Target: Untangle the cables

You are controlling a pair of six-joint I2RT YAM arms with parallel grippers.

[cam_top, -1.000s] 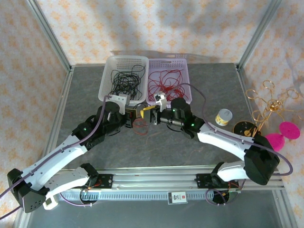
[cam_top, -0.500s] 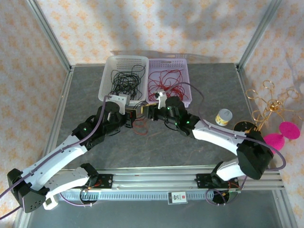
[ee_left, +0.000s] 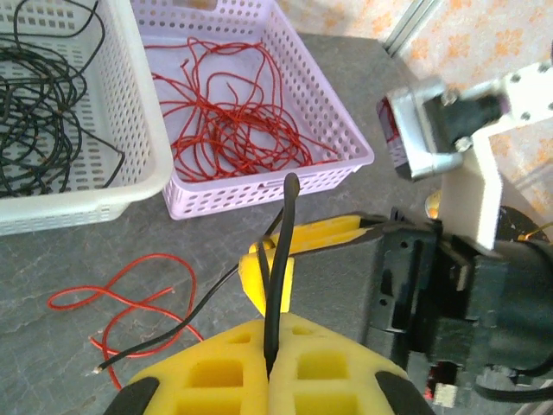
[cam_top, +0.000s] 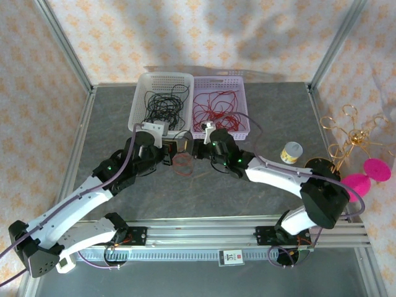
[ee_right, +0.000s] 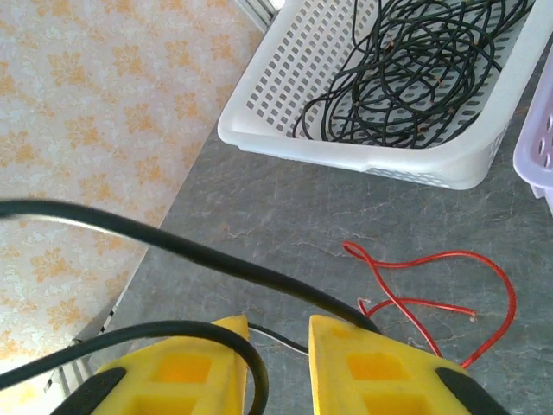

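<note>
This matching cable in my left gripper needs to go outward over the heap of black cables in the white basket next, and then I need to release it.
My left gripper (ee_left: 270, 324) is shut on a black cable (ee_left: 281, 251), which rises out of the pinched yellow fingers as a narrow loop. My right gripper (ee_right: 278, 333) faces it fingertip to fingertip above the table in the top view (cam_top: 185, 148). Its jaws stand apart, with a black cable (ee_right: 199, 255) lying across the tips and curling down the inner face of the left finger. A loose red cable (cam_top: 183, 164) lies on the table under both grippers. More black cables fill the white basket (cam_top: 139, 102), and red ones fill the lilac basket (cam_top: 242, 105).
Both baskets stand side by side just beyond the grippers. At the right edge are a small jar (cam_top: 291, 151), a black disc (cam_top: 318, 167), a gold wire ornament (cam_top: 349, 133) and pink pieces (cam_top: 371, 173). Metal frame posts bound the table.
My right arm has lowered a little, its gripper staying close to the left one. The left arm and its grip on the black cable have stayed the same.
</note>
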